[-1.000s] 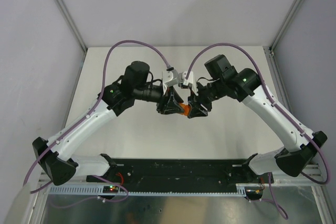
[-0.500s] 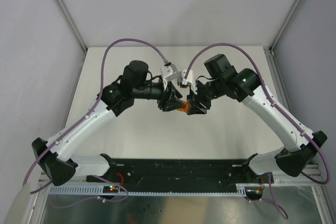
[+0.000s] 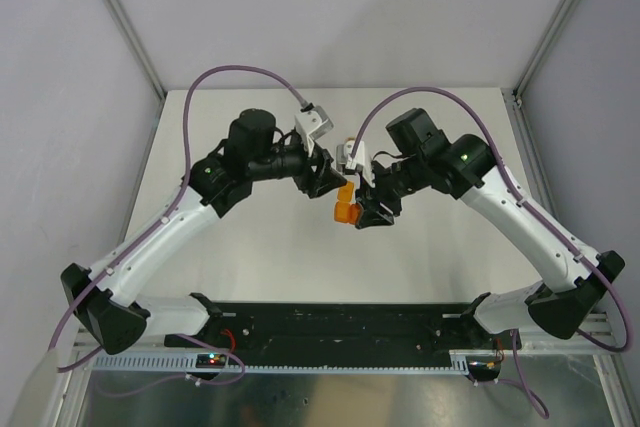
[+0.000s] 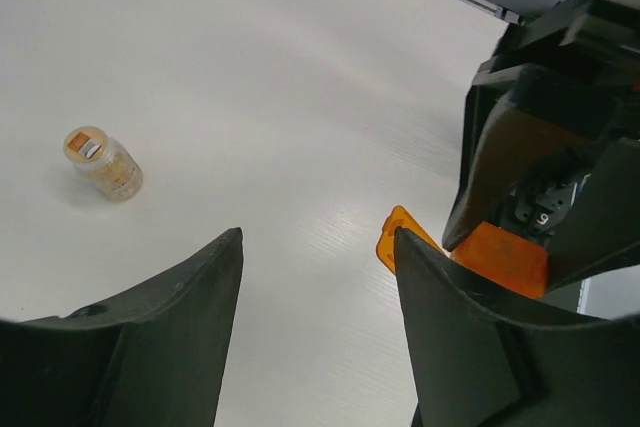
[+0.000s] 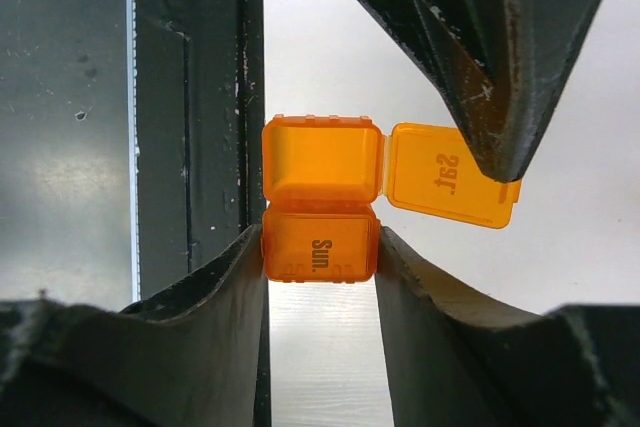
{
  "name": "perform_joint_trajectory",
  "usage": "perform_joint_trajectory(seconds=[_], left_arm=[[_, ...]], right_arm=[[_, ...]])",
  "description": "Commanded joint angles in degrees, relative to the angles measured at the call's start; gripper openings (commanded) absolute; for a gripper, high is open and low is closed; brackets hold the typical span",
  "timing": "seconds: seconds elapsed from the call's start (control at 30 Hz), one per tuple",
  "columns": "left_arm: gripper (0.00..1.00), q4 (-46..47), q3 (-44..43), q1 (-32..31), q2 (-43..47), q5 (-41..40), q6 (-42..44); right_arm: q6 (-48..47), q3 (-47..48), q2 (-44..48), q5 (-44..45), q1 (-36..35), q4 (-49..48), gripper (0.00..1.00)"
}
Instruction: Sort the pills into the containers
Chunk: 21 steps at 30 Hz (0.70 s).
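The container [image 3: 346, 211] moves away from my left gripper and down to the table next in my right gripper, since its lid hangs open in the air.
The orange container [image 5: 322, 162] has two joined cells. My right gripper [image 5: 320, 239] is shut on the cell marked "Sun." [image 5: 320, 247]. The other cell's lid [image 5: 450, 187] hangs open to the side. The container [image 3: 346, 211] is held above the table between the two arms. My left gripper [image 4: 318, 239] is open and empty. Its right finger [image 4: 470, 337] is just beside the open lid [image 4: 397, 240]. A clear vial with a tan cap [image 4: 103, 162] stands on the table to the left, with tan-orange pills showing through its wall. In the top view the vial is partly hidden.
The black base rail [image 3: 340, 322] runs along the near edge of the white table [image 3: 450, 257]. Grey walls close in the sides and back. Purple cables [image 3: 240, 82] arch over both arms.
The left gripper has opened and drawn away toward the back, away from the container. One cell's lid now stands open. The right gripper kept its grip.
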State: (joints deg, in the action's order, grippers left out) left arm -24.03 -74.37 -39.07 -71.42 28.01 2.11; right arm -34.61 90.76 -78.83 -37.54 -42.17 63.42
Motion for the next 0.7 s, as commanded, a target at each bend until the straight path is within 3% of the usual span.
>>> perform_joint_trajectory(seconds=[0.0, 0.4, 0.67], left_arm=[[0.66, 2.0, -2.6, 0.1, -1.2, -2.7, 0.9], [0.72, 1.9, -0.4, 0.4, -0.5, -4.9, 3.5], [0.93, 1.9, 1.6, 6.4, 4.3, -5.6, 4.6]], right_arm=[[-0.5, 0.3, 1.9, -1.5, -0.3, 0.6, 0.0], [2.7, -3.8, 4.1, 4.3, 2.1, -5.1, 0.0], [6.7, -13.2, 5.1, 9.6, 8.1, -14.0, 0.0]])
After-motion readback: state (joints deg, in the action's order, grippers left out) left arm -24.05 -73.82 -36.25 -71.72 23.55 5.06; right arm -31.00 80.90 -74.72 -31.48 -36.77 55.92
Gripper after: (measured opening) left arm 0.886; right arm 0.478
